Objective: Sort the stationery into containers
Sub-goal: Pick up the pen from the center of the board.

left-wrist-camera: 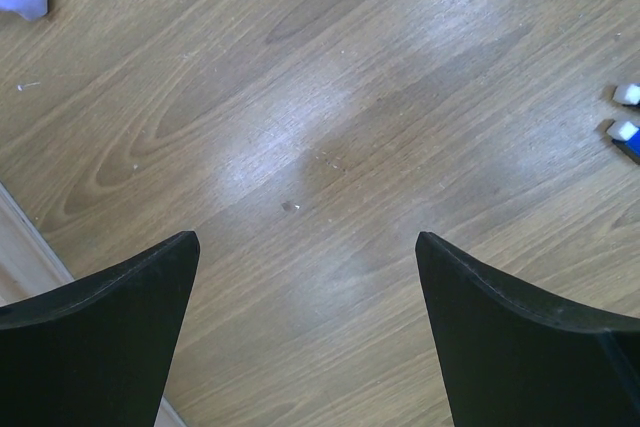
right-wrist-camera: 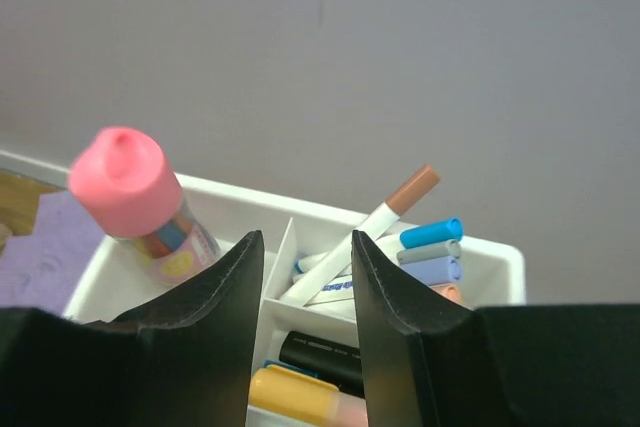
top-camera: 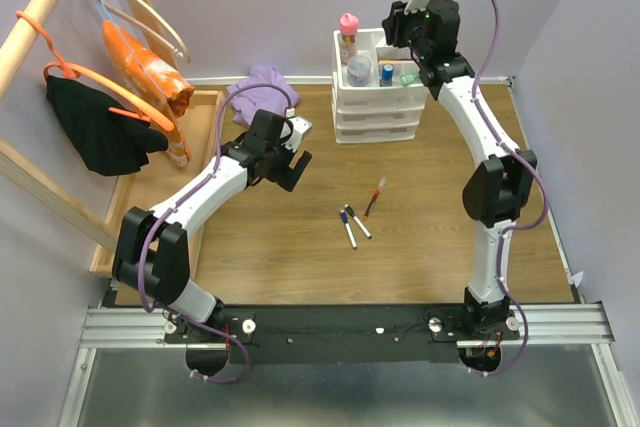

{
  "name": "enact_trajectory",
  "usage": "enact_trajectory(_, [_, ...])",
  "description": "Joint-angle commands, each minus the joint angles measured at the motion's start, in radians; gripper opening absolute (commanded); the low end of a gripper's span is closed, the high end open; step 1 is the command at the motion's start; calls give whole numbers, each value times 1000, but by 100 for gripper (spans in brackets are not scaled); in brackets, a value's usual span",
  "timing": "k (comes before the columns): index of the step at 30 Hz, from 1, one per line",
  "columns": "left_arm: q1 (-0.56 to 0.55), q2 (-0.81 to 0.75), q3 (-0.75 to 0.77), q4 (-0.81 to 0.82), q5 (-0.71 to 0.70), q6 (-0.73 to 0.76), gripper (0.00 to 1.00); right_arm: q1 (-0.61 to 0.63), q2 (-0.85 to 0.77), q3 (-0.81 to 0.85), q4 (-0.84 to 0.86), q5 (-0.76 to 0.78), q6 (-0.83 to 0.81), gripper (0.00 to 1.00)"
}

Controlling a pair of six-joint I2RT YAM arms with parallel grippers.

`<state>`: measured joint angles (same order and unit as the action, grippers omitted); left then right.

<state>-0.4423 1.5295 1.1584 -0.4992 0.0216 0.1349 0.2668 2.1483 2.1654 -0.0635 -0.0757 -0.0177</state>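
My right gripper will next move back toward my base, where a marker still lies loose on the tabletop below, and go down onto its black cap (top-camera: 350, 211).
My right gripper (right-wrist-camera: 307, 239) hangs open over the white drawer unit's divided top tray (right-wrist-camera: 490, 252). Just beyond its fingers a thin brown-capped marker (right-wrist-camera: 385, 215) leans in the back compartment, touching neither finger. Other capped markers (right-wrist-camera: 430, 247) lie beside it. A black highlighter (right-wrist-camera: 340, 352) and an orange one (right-wrist-camera: 300, 397) lie in the nearer compartment. The pink-capped glue bottle (right-wrist-camera: 135, 197) stands in the left compartment. Three thin markers (top-camera: 358, 219) lie on the table. My left gripper (left-wrist-camera: 305, 237) is open above bare wood, left of them.
A purple cloth (top-camera: 262, 87) lies left of the drawer unit (top-camera: 375, 112). A long wooden tray (top-camera: 200, 107) and a rail with hangers (top-camera: 100, 77) stand along the left side. Walls close the back and right. A grey jar (top-camera: 359, 71) sits in the top tray.
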Motion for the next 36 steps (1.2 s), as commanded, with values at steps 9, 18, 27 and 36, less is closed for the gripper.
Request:
enact_trajectory(9, [-18,-72,-74,91,21,-72,99,78,-419,-274,-244,-128,-62,47])
enact_trajectory(18, [-18,-115,-120,106,-14,-70,99,284,-568,-757,-648,-303,-240,40])
enact_trajectory(27, [-19,-167,-184,90,-60,-67,99,385,-341,-748,-688,-113,-131,48])
enact_trajectory(36, [-19,-183,-203,99,-92,-46,99,419,-223,-705,-679,-82,-91,47])
